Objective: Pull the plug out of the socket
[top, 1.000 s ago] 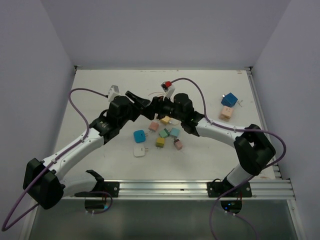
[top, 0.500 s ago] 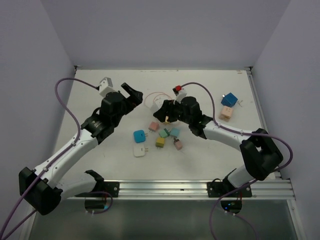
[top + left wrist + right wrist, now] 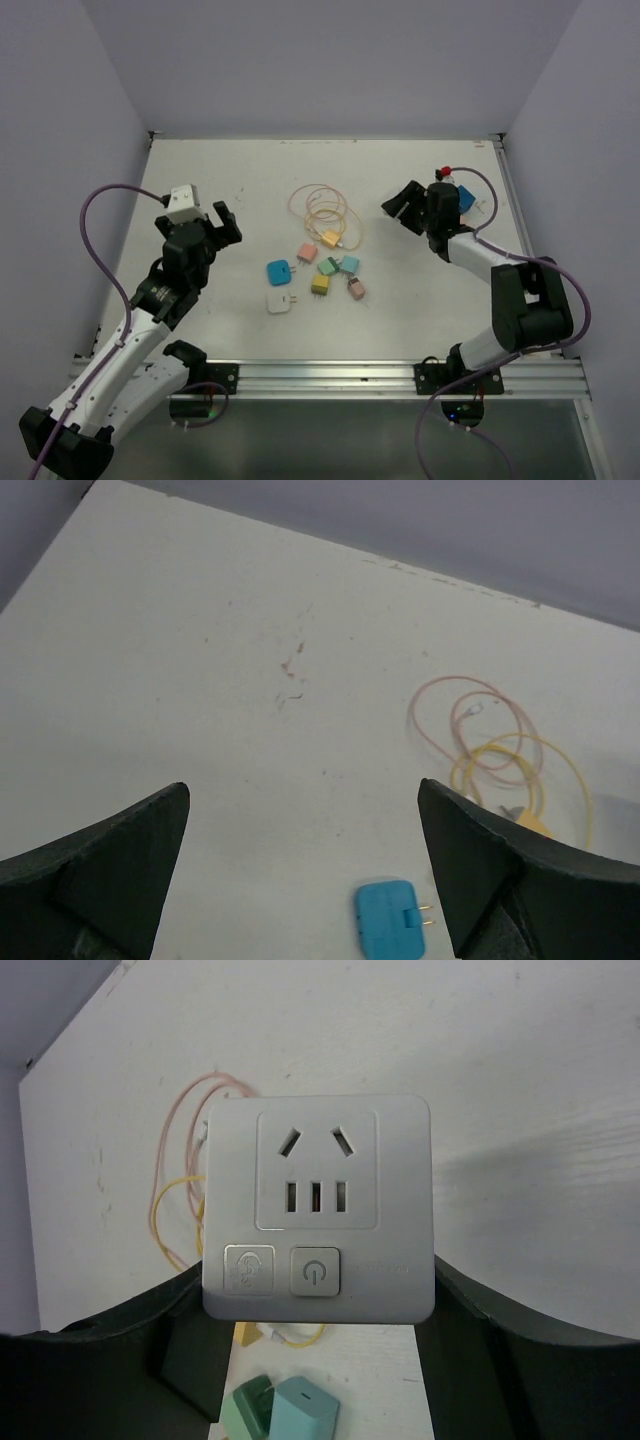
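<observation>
The white socket (image 3: 318, 1210) goes down and to the right in the top view onto the bare tabletop next. My right gripper releases it there, since its slots stand empty.
My right gripper (image 3: 403, 208) is shut on a white wall socket (image 3: 318, 1210) and holds it above the table at the right. The socket's face shows empty slots and a power button. The yellow plug (image 3: 330, 238) lies on the table with its coiled yellow and pink cable (image 3: 322, 207), apart from the socket. The plug also shows in the right wrist view (image 3: 247, 1333) below the socket. My left gripper (image 3: 222, 222) is open and empty at the left, with bare table between its fingers (image 3: 120, 850).
Several small coloured adapters lie mid-table: a blue one (image 3: 279, 271), a white one (image 3: 279, 301), a teal one (image 3: 349, 264) and others. A blue cube (image 3: 466, 196) sits behind my right arm. Walls close in the table at the left, right and back.
Both arms have drawn apart. The right gripper moved right with the socket. The left gripper moved left and is now empty. The yellow plug and cable now lie on the table.
</observation>
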